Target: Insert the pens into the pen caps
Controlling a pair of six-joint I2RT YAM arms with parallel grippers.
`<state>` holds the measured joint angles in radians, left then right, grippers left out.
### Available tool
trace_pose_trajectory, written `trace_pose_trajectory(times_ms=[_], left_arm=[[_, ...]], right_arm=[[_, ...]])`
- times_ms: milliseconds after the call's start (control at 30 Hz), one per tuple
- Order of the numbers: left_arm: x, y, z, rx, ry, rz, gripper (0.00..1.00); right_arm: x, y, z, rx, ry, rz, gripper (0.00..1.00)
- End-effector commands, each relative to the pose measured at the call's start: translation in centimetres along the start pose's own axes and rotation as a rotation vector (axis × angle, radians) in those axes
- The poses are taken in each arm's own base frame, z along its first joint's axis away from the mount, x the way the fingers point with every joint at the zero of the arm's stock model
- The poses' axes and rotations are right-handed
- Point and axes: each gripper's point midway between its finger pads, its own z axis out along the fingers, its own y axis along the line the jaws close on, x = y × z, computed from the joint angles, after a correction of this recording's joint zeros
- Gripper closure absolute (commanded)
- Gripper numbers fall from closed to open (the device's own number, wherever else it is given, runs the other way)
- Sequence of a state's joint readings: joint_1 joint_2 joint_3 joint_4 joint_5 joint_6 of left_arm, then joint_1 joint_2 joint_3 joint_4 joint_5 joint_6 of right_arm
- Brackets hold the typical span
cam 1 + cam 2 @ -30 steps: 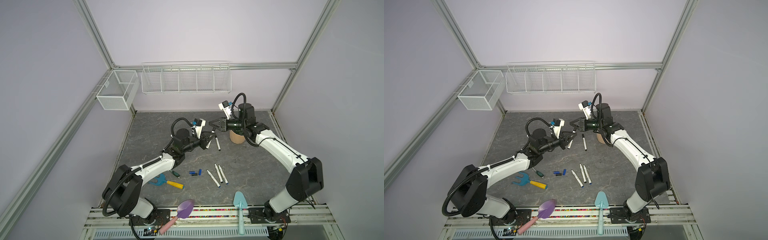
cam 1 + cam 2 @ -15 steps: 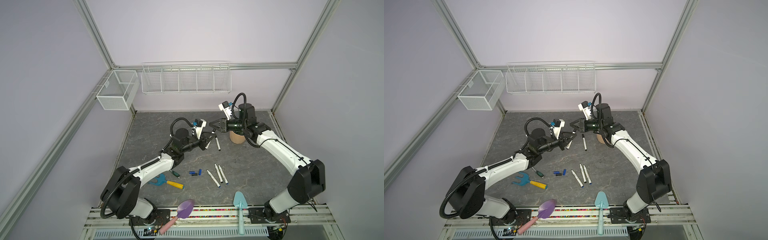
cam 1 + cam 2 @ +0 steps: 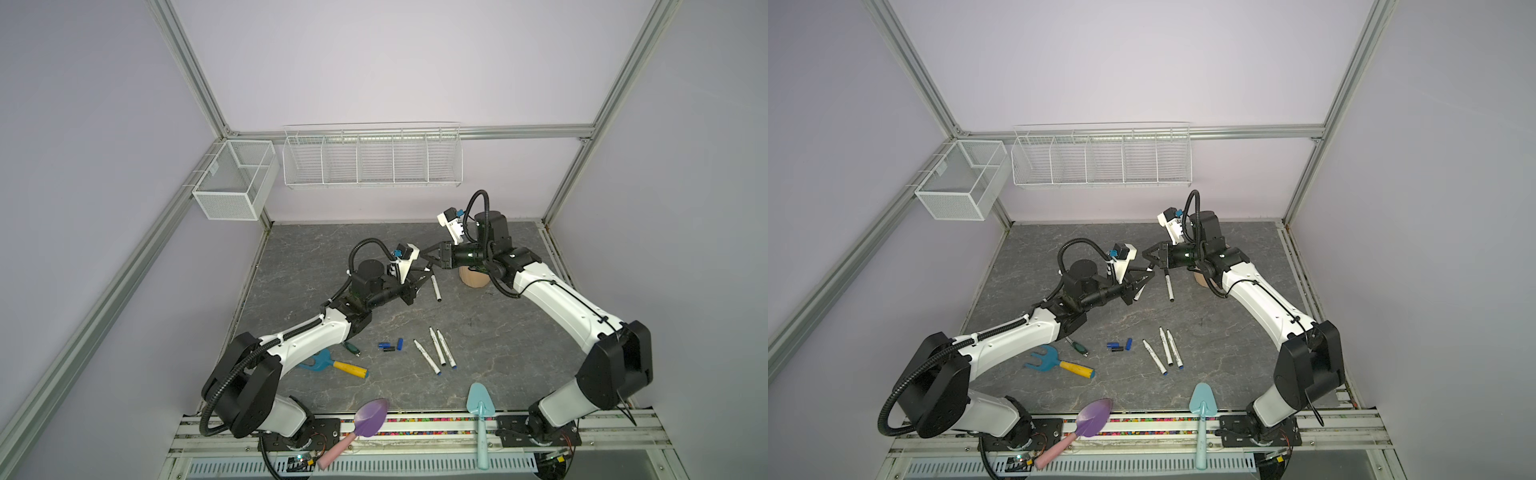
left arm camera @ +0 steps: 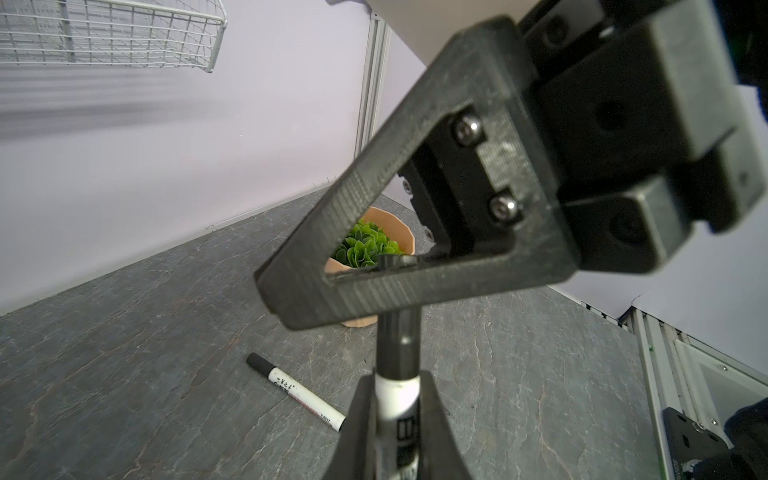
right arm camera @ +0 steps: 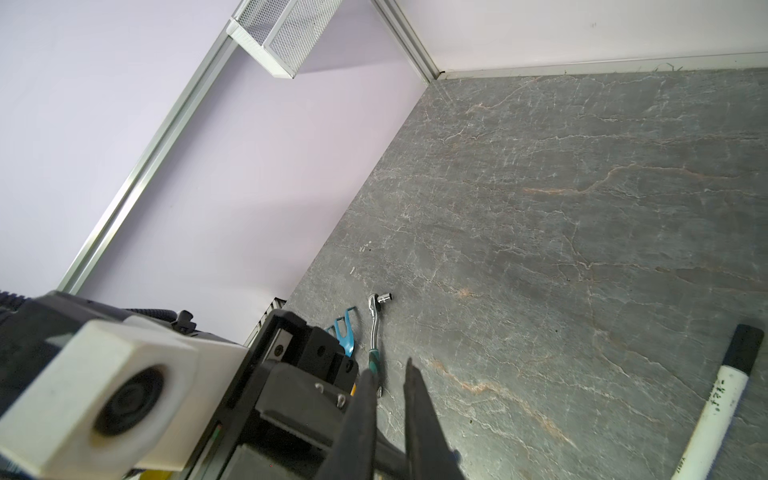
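The clear spot is below my left gripper, so I will lower it next to the bare tabletop (image 3: 424, 298) (image 4: 276, 436) beside the capped pen and release the white pen there.
In the left wrist view my left gripper (image 4: 397, 384) is shut on a white pen (image 4: 395, 399) whose front end sits in a black pen cap (image 4: 398, 340). The far end of that cap is pinched in my right gripper, whose finger (image 4: 415, 286) crosses above it. In both top views the left gripper (image 3: 419, 279) and the right gripper (image 3: 425, 257) meet tip to tip above the table's middle. A capped pen (image 3: 435, 289) (image 5: 719, 407) lies just beneath them. Three more pens (image 3: 436, 351) (image 3: 1163, 352) lie near the front, with loose blue and black pen caps (image 3: 390, 345) beside them.
A potted green plant (image 3: 473, 279) (image 4: 374, 245) stands under the right arm. A green-handled ratchet wrench (image 5: 376, 328) and a blue hand fork (image 3: 332, 365) lie by the left arm. A purple scoop (image 3: 370, 417) and a teal trowel (image 3: 480, 401) rest at the front edge. Wire baskets (image 3: 372, 160) hang on the back wall.
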<state>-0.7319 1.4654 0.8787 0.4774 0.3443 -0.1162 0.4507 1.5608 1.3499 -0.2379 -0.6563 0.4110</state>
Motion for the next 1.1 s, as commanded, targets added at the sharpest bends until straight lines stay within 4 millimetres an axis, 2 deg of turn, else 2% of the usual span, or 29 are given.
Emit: trace_pose_trajectory(times_ms=[0, 167, 233, 267, 333, 400, 467, 600, 700, 800, 1067], left_arm=[[-14.1, -0.5, -3.5, -0.054, -0.510, 0.103, 1.00], [-6.6, -1.3, -0.6, -0.030, -0.354, 0.029, 1.00], [-3.8, -1.5, 0.2, -0.024, -0.319, -0.034, 1.00], [-2.9, -1.7, 0.5, -0.018, -0.310, -0.054, 1.00], [-1.0, -2.0, 1.1, -0.016, -0.282, -0.081, 1.00], [0.3, -1.8, 1.6, -0.019, -0.265, -0.113, 1.00], [1.4, -1.3, 1.8, -0.033, -0.262, -0.150, 1.00], [3.5, 0.1, 2.4, -0.091, -0.236, -0.189, 1.00], [4.6, 2.6, 2.5, -0.208, -0.248, -0.223, 1.00], [5.9, 5.7, 2.7, -0.374, -0.232, -0.277, 1.00], [10.9, 9.5, 5.5, -0.592, 0.031, -0.375, 1.00]], right_arm=[[7.5, -1.6, 0.3, 0.018, 0.241, 0.237, 0.92], [4.5, -0.8, -0.2, -0.003, 0.173, 0.188, 0.92], [3.2, -0.6, -0.4, -0.010, 0.144, 0.176, 0.89], [2.5, -0.5, -0.5, -0.013, 0.129, 0.168, 0.85], [1.0, -0.4, -0.9, -0.014, 0.082, 0.160, 0.60], [-0.5, -0.3, -1.5, 0.001, 0.023, 0.143, 0.45], [-1.7, -0.4, -2.3, 0.036, -0.034, 0.122, 0.38], [-3.4, -1.1, -5.1, 0.138, -0.170, 0.089, 0.35], [-3.6, -2.2, -7.2, 0.225, -0.242, 0.090, 0.35], [-2.9, -3.3, -8.3, 0.284, -0.243, 0.112, 0.35], [-0.4, -4.7, -8.1, 0.319, -0.181, 0.158, 0.36]])
